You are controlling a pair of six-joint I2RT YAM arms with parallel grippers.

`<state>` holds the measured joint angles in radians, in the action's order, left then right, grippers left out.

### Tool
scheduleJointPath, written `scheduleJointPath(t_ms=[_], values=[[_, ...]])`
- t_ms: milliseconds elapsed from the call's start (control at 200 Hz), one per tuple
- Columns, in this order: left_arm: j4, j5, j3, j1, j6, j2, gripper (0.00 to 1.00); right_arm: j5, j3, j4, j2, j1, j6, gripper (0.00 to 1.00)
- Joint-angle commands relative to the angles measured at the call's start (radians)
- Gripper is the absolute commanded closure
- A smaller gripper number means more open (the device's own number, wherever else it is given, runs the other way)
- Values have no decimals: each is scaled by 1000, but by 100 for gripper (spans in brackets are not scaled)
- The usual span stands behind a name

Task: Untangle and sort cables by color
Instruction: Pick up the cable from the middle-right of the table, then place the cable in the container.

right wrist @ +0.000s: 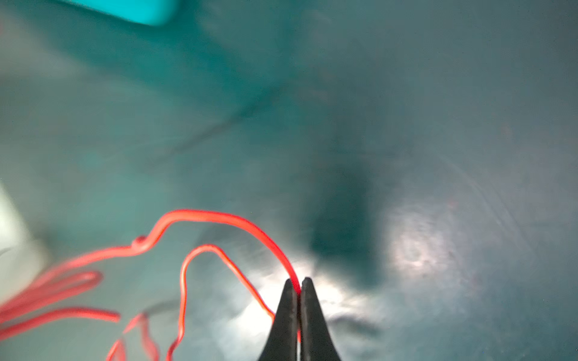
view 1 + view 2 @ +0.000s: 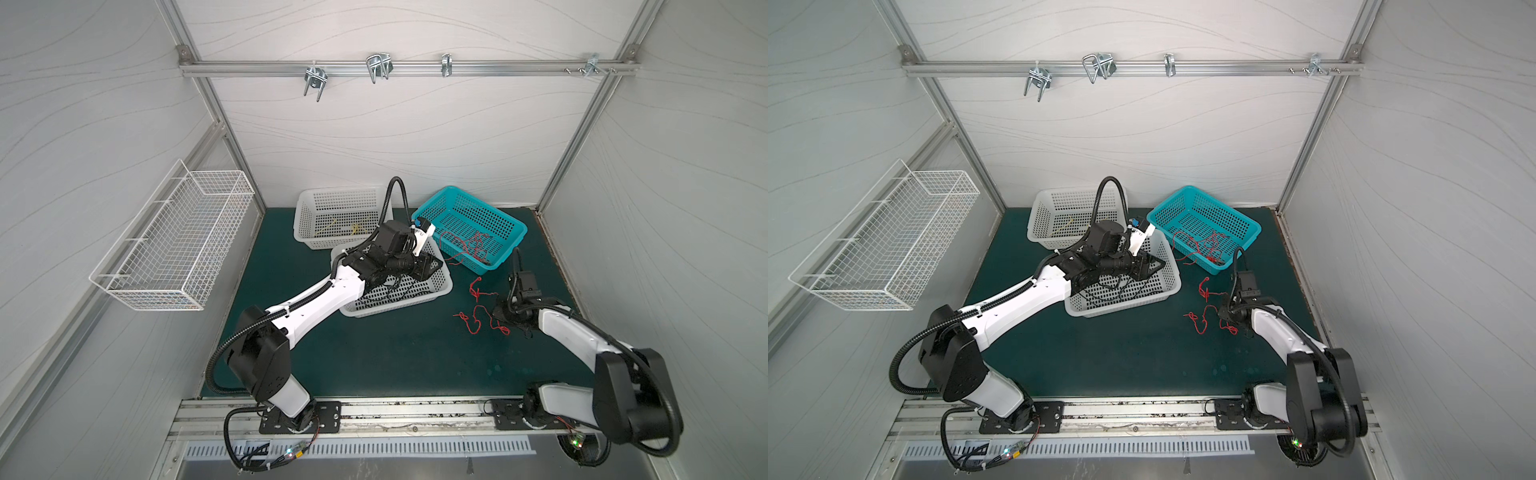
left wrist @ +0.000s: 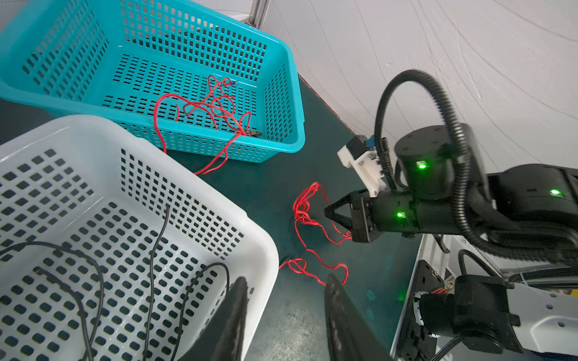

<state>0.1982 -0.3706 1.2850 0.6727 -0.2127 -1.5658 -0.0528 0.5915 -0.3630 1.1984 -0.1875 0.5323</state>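
Observation:
My right gripper carries the loose red cable up from the mat and outward over the teal basket's bottom next and releases it, because red cables already lie there.
A loose red cable [image 2: 478, 316] [image 3: 305, 212] lies tangled on the green mat. My right gripper [image 1: 299, 286] [image 2: 496, 311] is down at the mat, shut on a strand of it [image 1: 219, 217]. More red cables [image 3: 215, 106] lie in the teal basket [image 3: 294, 103] [image 2: 515, 226], and one strand hangs over its front wall onto the mat. Black cables [image 3: 153, 250] lie in the near white basket [image 3: 125, 128] [image 2: 399, 309]. My left gripper [image 3: 286, 279] [image 2: 438, 264] hangs open and holds nothing, above that basket's corner. Yellow cables [image 2: 355, 228] lie in the far white basket [image 2: 307, 195].
A white wire basket [image 2: 174, 245] hangs on the left wall. Metal hooks [image 2: 378, 66] hang from a rail on the back wall. Walls close the mat in on three sides. The three plastic baskets crowd the back of the mat.

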Motion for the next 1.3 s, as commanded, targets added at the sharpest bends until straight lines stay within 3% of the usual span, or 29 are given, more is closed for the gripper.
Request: scheduleJointPath(t_ms=[0, 165, 365, 540, 655, 875, 1025, 1291], values=[[-65, 16, -9, -13, 4, 33, 57, 52, 51, 40, -112, -20, -40, 100], [-73, 27, -30, -28, 8, 52, 57, 34, 77, 70, -240, -22, -61, 100], [-107, 50, -81, -53, -5, 105, 57, -63, 189, 82, -214, -14, -55, 100], [-159, 126, -168, -74, -17, 196, 56, -114, 278, 199, -62, 40, 6, 100], [-142, 199, -213, -96, -30, 263, 54, -82, 335, 296, 67, 83, 35, 100], [-64, 366, -293, -179, -87, 363, 53, -35, 518, 383, 358, 96, -5, 100], [-24, 412, -353, -251, -127, 415, 53, -5, 633, 384, 532, 95, -20, 100], [5, 543, -421, -274, -55, 530, 51, -9, 672, 372, 659, 86, -62, 100]])
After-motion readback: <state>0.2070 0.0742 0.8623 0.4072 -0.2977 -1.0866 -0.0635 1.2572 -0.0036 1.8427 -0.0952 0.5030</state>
